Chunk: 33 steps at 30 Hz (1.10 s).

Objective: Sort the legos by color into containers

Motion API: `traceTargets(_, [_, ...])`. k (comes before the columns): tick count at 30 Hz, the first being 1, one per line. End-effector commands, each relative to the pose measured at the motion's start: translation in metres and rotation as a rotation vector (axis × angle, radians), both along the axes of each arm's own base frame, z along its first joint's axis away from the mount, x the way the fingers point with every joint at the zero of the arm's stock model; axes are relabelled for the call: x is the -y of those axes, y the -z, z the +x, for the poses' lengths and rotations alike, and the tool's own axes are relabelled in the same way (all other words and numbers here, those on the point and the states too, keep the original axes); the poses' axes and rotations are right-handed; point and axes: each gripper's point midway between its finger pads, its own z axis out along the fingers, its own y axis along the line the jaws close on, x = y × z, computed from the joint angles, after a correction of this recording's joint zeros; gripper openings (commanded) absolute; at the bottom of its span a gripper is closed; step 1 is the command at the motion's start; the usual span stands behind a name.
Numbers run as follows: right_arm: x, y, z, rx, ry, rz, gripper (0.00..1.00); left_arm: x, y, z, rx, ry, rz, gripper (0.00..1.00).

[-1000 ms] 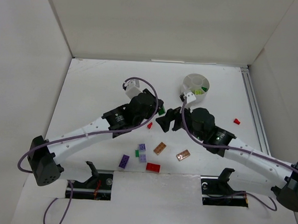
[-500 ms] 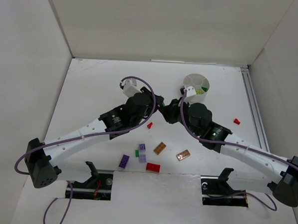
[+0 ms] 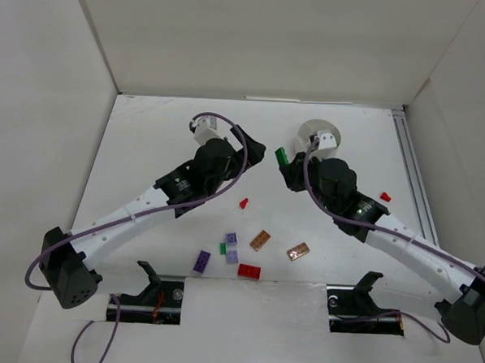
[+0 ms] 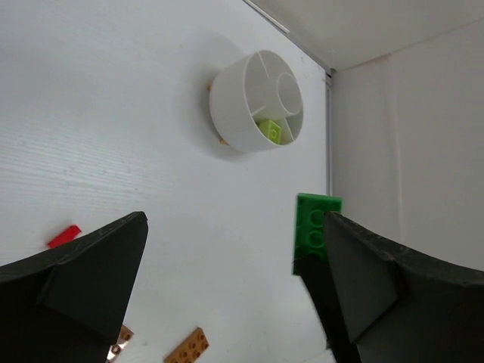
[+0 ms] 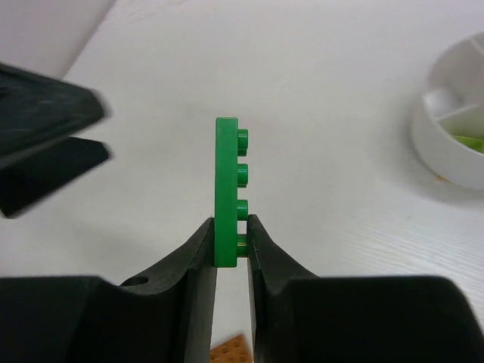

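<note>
My right gripper needs to swing to its right in the top view, with its fingers turning down, over the dish's wedge beside the lime lego's wedge. The white dish [image 3: 314, 128] [image 5: 455, 121] stands on that side.
A green lego plate [image 5: 227, 200] stands on edge, lifted off the table, with my right gripper [image 5: 231, 234] shut on its lower end. In the top view that green lego [image 3: 280, 157] hangs between the two wrists. My left gripper [image 4: 234, 219] is open; the green lego [image 4: 314, 223] shows just inside its right finger [image 4: 393, 295], apart from the left one. The round white dish of containers [image 4: 227, 113] stands beyond, a lime lego [image 4: 271, 130] in one wedge. The dish [image 3: 310, 130] is partly hidden behind my right wrist.
Loose legos lie near the front: a small red one [image 3: 244, 203], purple [image 3: 231, 239], green [image 3: 223, 248], lilac [image 3: 233, 256], purple [image 3: 202, 261], red [image 3: 249, 270], two orange-brown plates [image 3: 260, 240] [image 3: 298, 251]. Another red piece [image 3: 385, 196] lies right. White walls surround the table.
The green lego has passed from my left gripper to my right. The right jaws shut on it, then the left opened wide; both wrists moved toward the back.
</note>
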Motion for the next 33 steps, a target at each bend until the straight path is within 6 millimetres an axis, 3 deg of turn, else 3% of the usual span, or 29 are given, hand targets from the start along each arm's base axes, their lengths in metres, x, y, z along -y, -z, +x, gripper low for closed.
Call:
traceTargets(1, [0.045, -0.007, 0.032, -0.014, 0.139, -0.032, 0.00, -0.022, -0.005, 0.010, 0.031, 0.025, 0.072, 1.00])
traceTargets(3, [0.076, 0.011, 0.047, -0.094, 0.226, -0.106, 0.00, -0.040, 0.008, 0.023, 0.006, -0.005, 0.107, 1.00])
traceTargets(4, [0.107, 0.016, 0.062, -0.131, 0.316, -0.126, 0.00, -0.049, 0.016, 0.025, -0.007, -0.005, 0.145, 1.00])
traceTargets(6, [0.135, 0.027, 0.077, -0.224, 0.387, -0.218, 0.00, -0.066, 0.034, 0.034, -0.036, -0.028, 0.187, 1.00])
traceTargets(7, [0.147, 0.030, 0.084, -0.247, 0.419, -0.249, 0.00, -0.071, 0.041, 0.035, -0.043, -0.024, 0.205, 1.00])
traceTargets(8, [0.160, 0.017, 0.096, -0.245, 0.457, -0.251, 0.00, -0.076, 0.056, 0.035, -0.069, -0.029, 0.232, 1.00])
traceTargets(9, [0.168, 0.034, 0.104, -0.295, 0.474, -0.304, 0.00, -0.080, 0.061, 0.035, -0.079, -0.037, 0.238, 1.00])
traceTargets(11, [0.175, 0.037, 0.119, -0.318, 0.484, -0.311, 0.00, -0.084, 0.071, 0.038, -0.101, -0.039, 0.238, 1.00])
traceTargets(12, [0.185, 0.028, 0.130, -0.318, 0.507, -0.295, 0.00, -0.083, 0.081, 0.036, -0.116, -0.023, 0.251, 1.00])
traceTargets(13, [0.188, 0.048, 0.141, -0.371, 0.496, -0.328, 0.00, -0.086, 0.090, 0.037, -0.135, -0.018, 0.265, 1.00])
traceTargets(15, [0.195, 0.062, 0.162, -0.427, 0.487, -0.360, 0.00, -0.084, 0.097, 0.039, -0.155, 0.001, 0.256, 1.00])
traceTargets(21, [0.191, 0.079, 0.198, -0.471, 0.448, -0.373, 0.00, -0.090, 0.113, 0.042, -0.188, 0.010, 0.300, 1.00])
traceTargets(23, [0.198, 0.084, 0.207, -0.479, 0.440, -0.370, 0.00, -0.090, 0.113, 0.041, -0.186, 0.014, 0.308, 1.00])
traceTargets(28, [0.200, 0.100, 0.214, -0.517, 0.414, -0.399, 0.00, -0.089, 0.122, 0.042, -0.206, 0.016, 0.319, 1.00])
traceTargets(32, [0.205, 0.106, 0.213, -0.536, 0.420, -0.403, 0.10, -0.088, 0.124, 0.045, -0.214, 0.017, 0.324, 1.00])
traceTargets(33, [0.205, 0.106, 0.213, -0.536, 0.420, -0.403, 0.18, -0.087, 0.125, 0.044, -0.213, 0.031, 0.326, 1.00])
